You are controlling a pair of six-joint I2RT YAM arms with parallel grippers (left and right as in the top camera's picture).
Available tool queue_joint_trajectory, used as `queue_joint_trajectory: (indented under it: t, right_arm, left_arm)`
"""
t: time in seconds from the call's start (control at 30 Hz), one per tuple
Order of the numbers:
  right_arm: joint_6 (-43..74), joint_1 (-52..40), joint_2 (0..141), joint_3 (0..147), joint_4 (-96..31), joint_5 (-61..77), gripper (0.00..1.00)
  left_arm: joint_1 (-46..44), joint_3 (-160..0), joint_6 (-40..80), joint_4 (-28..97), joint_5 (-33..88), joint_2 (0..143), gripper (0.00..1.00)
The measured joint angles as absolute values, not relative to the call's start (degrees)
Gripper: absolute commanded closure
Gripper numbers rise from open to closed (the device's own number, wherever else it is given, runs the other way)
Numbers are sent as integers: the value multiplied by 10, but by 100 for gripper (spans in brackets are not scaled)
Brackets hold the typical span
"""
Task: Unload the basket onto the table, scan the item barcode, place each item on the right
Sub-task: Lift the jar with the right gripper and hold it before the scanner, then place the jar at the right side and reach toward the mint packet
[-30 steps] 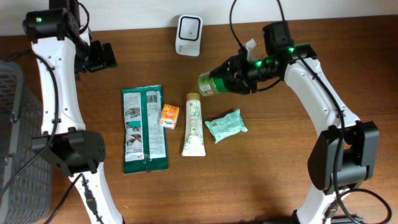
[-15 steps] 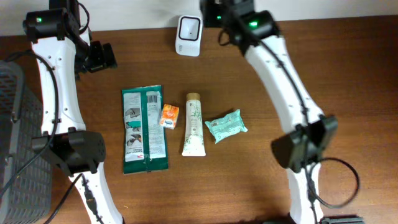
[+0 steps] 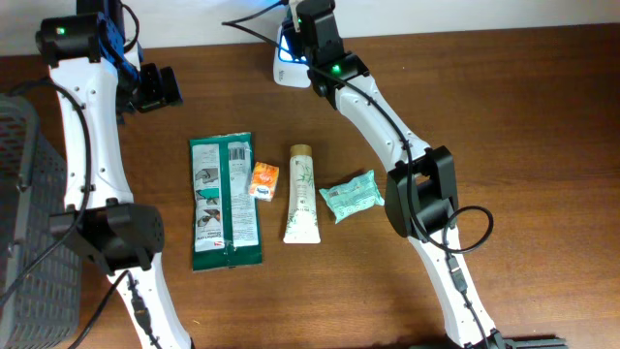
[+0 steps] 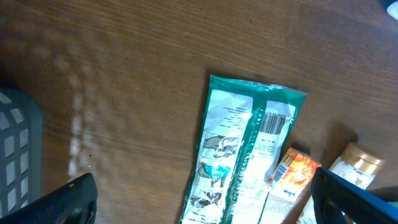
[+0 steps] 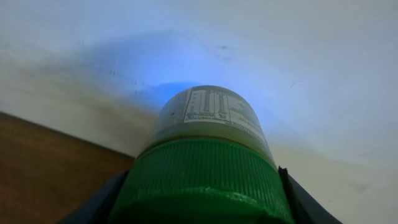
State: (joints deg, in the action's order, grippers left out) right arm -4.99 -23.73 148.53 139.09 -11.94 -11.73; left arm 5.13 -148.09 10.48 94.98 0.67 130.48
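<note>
My right gripper holds the jar and will carry it to its right in the overhead view, lower it and let go, since the table is bare that way.
My right gripper (image 5: 199,208) is shut on a jar by its green ribbed cap (image 5: 202,177). The jar's white label (image 5: 211,109) faces a pale surface lit by a blue glow. From overhead, the right gripper (image 3: 315,34) hangs at the table's back edge, right over the white scanner (image 3: 281,60), which glows blue; the jar itself is hidden under the arm. My left gripper (image 3: 155,87) stands open at the far left, above bare table. In the left wrist view its fingers (image 4: 68,202) are spread wide, with nothing held.
On the table lie a green foil packet (image 3: 226,201), a small orange box (image 3: 263,180), a cream tube (image 3: 301,194) and a teal wipes pack (image 3: 352,196). A grey mesh basket (image 3: 29,194) stands at the left edge.
The right arm has swung from the middle right to the back of the table, carrying the jar over the scanner, where a blue glow now shows. The left arm has not moved.
</note>
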Motion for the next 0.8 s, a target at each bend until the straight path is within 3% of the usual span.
queue_joint_trajectory:
  t: [0.37,0.5,0.67,0.8]
  right_arm:
    - [-52,-238,1486,1391,-167,-96,59]
    - [-38,-238,1457,1391,-244,-46,59]
    - [-16,-238,1305,1397,-494,27,61]
    - [-15,-234,1289,1403,-740,45,62]
  left_arm:
    - [51,-1481,105,950,7,1305,1]
    - [51,-1481,105,950,7,1305,1]
    - [51,-1481,105,950,7,1305,1]
    - [51,-1481,105,951,8,1305,1]
